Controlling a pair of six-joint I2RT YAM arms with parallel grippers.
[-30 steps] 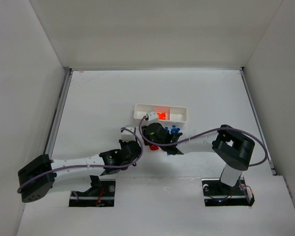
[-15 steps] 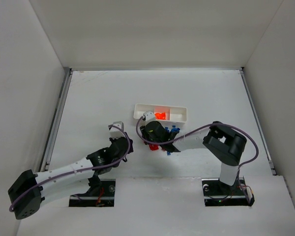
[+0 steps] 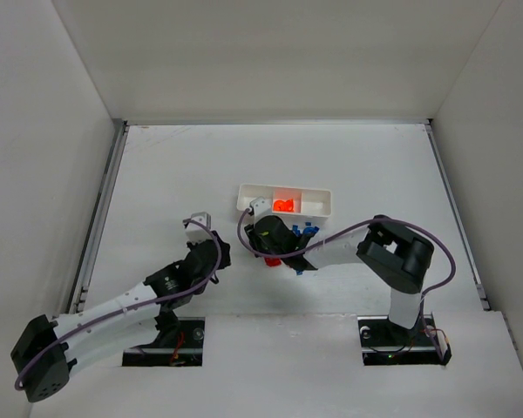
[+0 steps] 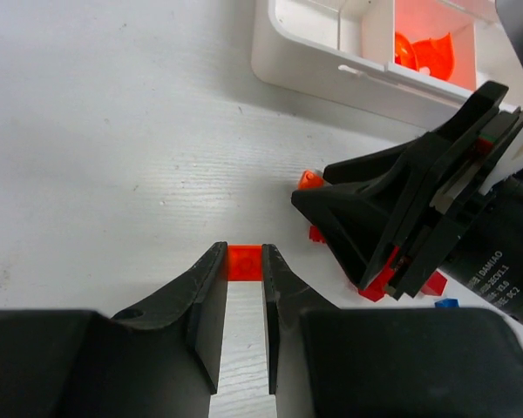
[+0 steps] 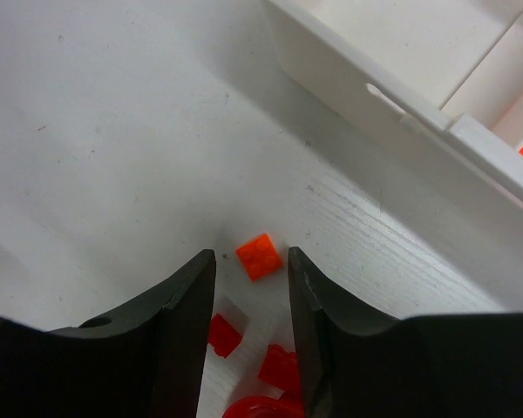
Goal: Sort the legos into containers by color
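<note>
I will next move my left gripper outward, to the right in the top view, over the orange pieces in the tray's middle section and let go of the matching lego.
The white three-compartment tray lies at mid-table; its middle compartment holds orange pieces. My left gripper is left of the tray and shut on a small orange lego at its fingertips. My right gripper is open just below the tray, its jaws either side of an orange lego lying on the table. Red legos lie between its fingers. The tray's wall is just beyond.
Loose red legos and blue legos lie around the right gripper, partly hidden by it. In the left wrist view the right gripper is close on the right, with the tray beyond. White walls enclose the table.
My left gripper has moved up and to the left, away from the pile. My right gripper has shifted slightly left near the tray's front.
</note>
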